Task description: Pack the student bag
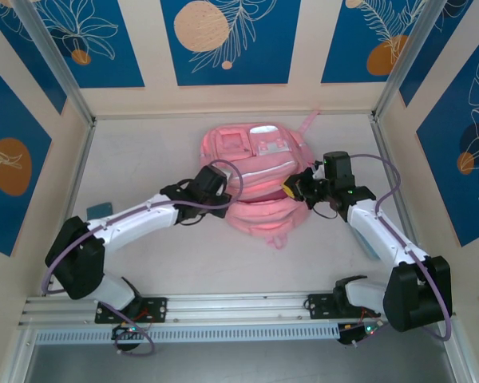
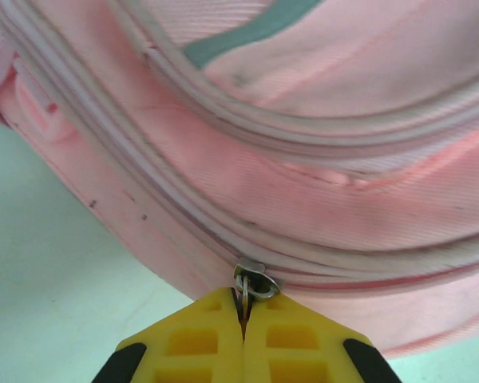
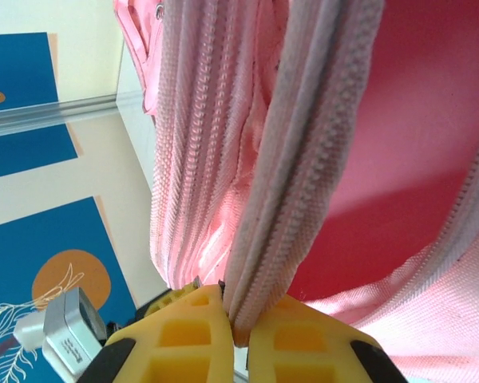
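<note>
Next, my left gripper moves outward along the bag's edge to the zip (image 2: 76, 100) beside the pink buckle and releases the zip pull (image 2: 254, 286). That closed part of the zip lies outward of the gripper.
The student bag (image 1: 255, 152) is a big pink backpack lying flat in the middle of the table. My left gripper (image 1: 231, 194) is at its left side. In the left wrist view its yellow fingers (image 2: 195, 339) are shut on the metal zip pull (image 2: 254, 286) of a closed zip along the bag's edge. My right gripper (image 1: 291, 190) is at the bag's right side. It is shut (image 3: 241, 329) on the pale zip-tape edge (image 3: 303, 167) of an open compartment, held up off the bag. The red lining (image 3: 415, 136) shows inside.
A small blue-green flat object (image 1: 100, 209) lies on the table by the left arm. Another bluish piece (image 1: 368, 244) shows under the right arm. Patterned walls close in the table on three sides, and a metal rail (image 1: 239, 303) runs along the front.
</note>
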